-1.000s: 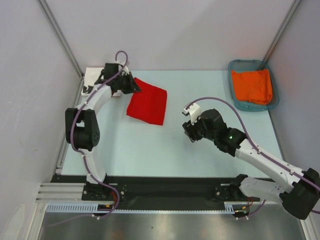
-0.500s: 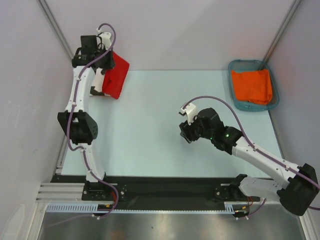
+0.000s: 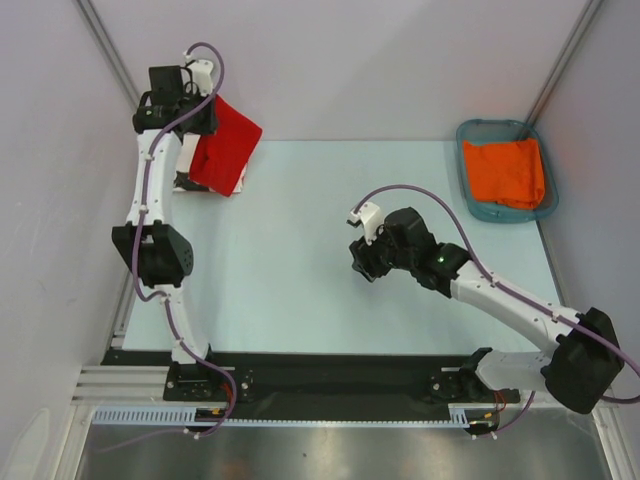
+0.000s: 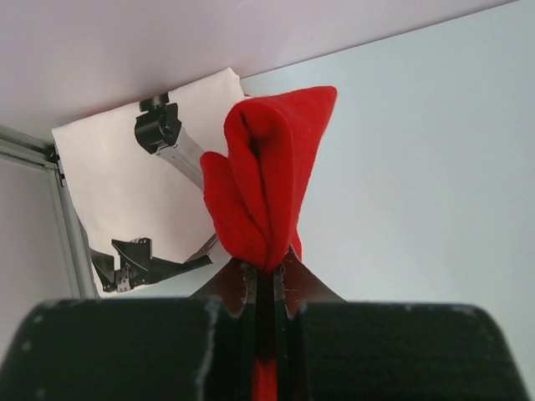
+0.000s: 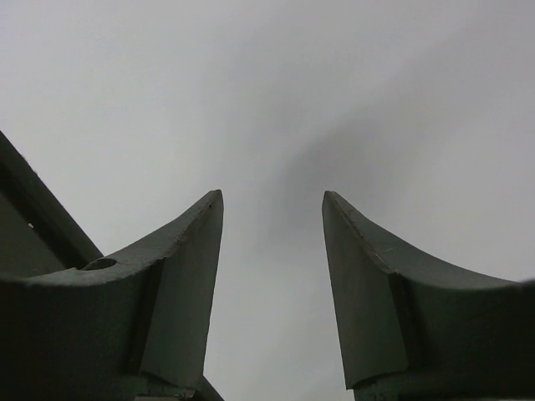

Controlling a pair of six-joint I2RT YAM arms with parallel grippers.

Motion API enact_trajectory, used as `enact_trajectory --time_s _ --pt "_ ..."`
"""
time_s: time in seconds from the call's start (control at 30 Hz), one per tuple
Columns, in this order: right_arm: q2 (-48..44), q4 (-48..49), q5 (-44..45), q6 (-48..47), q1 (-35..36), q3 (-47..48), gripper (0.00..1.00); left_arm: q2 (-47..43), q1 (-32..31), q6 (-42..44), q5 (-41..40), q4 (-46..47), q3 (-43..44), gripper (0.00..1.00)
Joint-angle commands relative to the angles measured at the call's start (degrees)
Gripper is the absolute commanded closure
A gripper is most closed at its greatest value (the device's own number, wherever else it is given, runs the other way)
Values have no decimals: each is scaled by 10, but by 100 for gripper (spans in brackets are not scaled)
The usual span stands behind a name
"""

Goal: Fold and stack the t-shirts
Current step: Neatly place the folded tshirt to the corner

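Observation:
My left gripper moves down and to the left in the top view next. It then releases the red t-shirt onto the white t-shirt, because the white t-shirt's wall side lies uncovered.
The folded red t-shirt hangs in the air at the table's far left corner, pinched at its edge by my left gripper, which is shut on it. In the left wrist view the red t-shirt bunches out from the left gripper. Below it lies the white t-shirt with black printed shapes, flat in the corner. Only a sliver of the white t-shirt shows from above. My right gripper hovers open over the middle of the table. Nothing is between its fingers.
A teal basket at the far right holds a folded orange cloth. Grey walls close in the table on the left, back and right. The light table surface lies between the two arms.
My left arm has lifted the red t-shirt off the table and swung it back left over the white one. The right gripper has drifted slightly left.

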Motion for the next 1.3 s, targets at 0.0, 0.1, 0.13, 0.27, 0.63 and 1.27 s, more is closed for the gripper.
enact_trajectory --time_s 0.0,0.1,0.13,0.27,0.63,1.27 --pt "7 24 -12 -4 -2 20 45 1 12 0 28 46 34 100" --pt "15 25 -10 -5 -3 20 45 10 21 -17 49 65 35 100" --pt "17 27 -10 -5 -3 21 45 14 22 -24 57 69 36 100" --pt "29 37 -11 -3 -3 24 46 13 23 -51 81 83 37 100" --pt "41 55 -17 14 -4 21 47 2 23 -92 119 99 7 100" --pt "91 59 -7 20 -4 53 47 76 54 -88 123 126 26 100"
